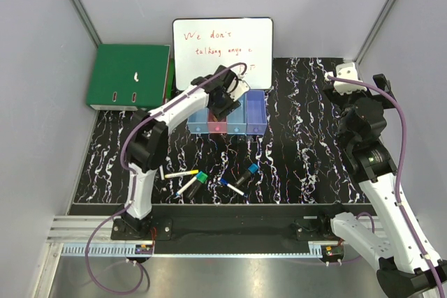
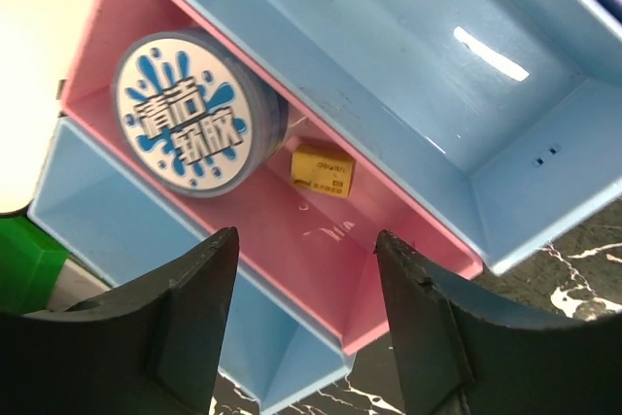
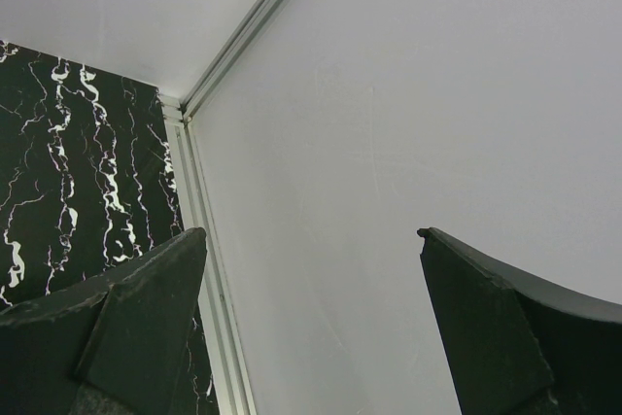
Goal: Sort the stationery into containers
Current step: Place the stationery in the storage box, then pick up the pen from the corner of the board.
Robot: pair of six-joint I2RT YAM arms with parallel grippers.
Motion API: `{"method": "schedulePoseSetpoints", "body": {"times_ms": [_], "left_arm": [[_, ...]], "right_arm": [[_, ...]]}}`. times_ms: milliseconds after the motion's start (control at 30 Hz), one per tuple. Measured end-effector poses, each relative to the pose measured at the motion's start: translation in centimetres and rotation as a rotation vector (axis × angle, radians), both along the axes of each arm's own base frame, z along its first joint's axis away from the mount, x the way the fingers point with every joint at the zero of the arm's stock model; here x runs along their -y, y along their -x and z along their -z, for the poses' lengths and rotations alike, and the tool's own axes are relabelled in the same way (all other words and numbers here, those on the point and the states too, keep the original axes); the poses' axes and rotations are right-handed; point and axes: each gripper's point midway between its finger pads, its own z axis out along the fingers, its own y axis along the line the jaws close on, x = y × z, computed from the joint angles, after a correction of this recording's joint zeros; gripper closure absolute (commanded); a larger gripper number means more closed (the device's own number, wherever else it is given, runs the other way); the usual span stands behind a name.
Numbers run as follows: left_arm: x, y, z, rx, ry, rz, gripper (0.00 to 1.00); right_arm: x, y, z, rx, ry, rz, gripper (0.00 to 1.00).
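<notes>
My left gripper moves back from the bins and down over the white body of the yellow-capped marker [image 1: 180, 173] next, since it still lies on the tabletop.
The containers [image 1: 255, 111] are four joined bins, light blue, pink-red, light blue and purple, standing in front of the whiteboard. My left gripper [image 2: 304, 235] is open and empty, hovering just above the pink-red bin [image 2: 330, 259]. In that bin lie a stubby blue-white cylinder [image 2: 194, 114] and a tiny yellow piece [image 2: 323, 170]. The light blue bin [image 2: 389, 65] beside it looks empty. On the table lie a yellow-capped marker [image 1: 180, 173], a green-capped marker [image 1: 197, 181], a blue pen [image 1: 232, 185] and a blue-black marker [image 1: 249, 170]. My right gripper [image 3: 311, 232] is open and empty, facing the side wall.
A whiteboard [image 1: 222, 50] with red writing leans at the back behind the bins. A green binder [image 1: 128, 76] lies at the back left. The right arm [image 1: 363, 123] is folded up near the right wall. Grey walls enclose the black marbled table [image 1: 300, 144].
</notes>
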Motion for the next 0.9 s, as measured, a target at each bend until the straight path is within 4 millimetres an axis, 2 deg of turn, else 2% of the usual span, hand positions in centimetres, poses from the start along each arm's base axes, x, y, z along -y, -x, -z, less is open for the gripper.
{"method": "schedulePoseSetpoints", "body": {"times_ms": [100,233,300,400,500,533,700,900], "left_arm": [[0.1,0.0,-1.6,0.026,0.021,0.003,0.37],[-0.2,0.4,-5.1,0.09,0.052,0.024,0.39],[-1.0,1.3,-6.7,0.122,0.059,0.042,0.41],[-3.0,3.6,-7.6,0.138,0.041,0.076,0.43],[-5.9,6.4,-6.3,0.1,-0.007,0.116,0.44],[-7.2,7.4,-5.3,0.071,-0.029,0.127,0.44],[-10.8,10.4,-1.2,-0.048,-0.086,0.186,0.45],[-11.8,13.5,1.0,-0.109,-0.099,0.333,0.46]], "right_arm": [[0.0,0.0,0.0,0.0,0.0,0.0,0.01],[0.0,0.0,0.0,0.0,0.003,0.0,0.01],[0.0,0.0,0.0,-0.001,0.003,0.0,0.01],[0.0,0.0,0.0,0.0,0.003,0.0,0.01],[0.0,0.1,-0.1,0.0,0.003,0.0,0.02],[0.0,0.1,-0.1,0.001,0.003,0.0,0.02],[0.1,0.2,-0.2,0.005,0.001,0.0,0.02],[0.2,0.5,-0.4,0.014,-0.002,0.0,0.02]]}}
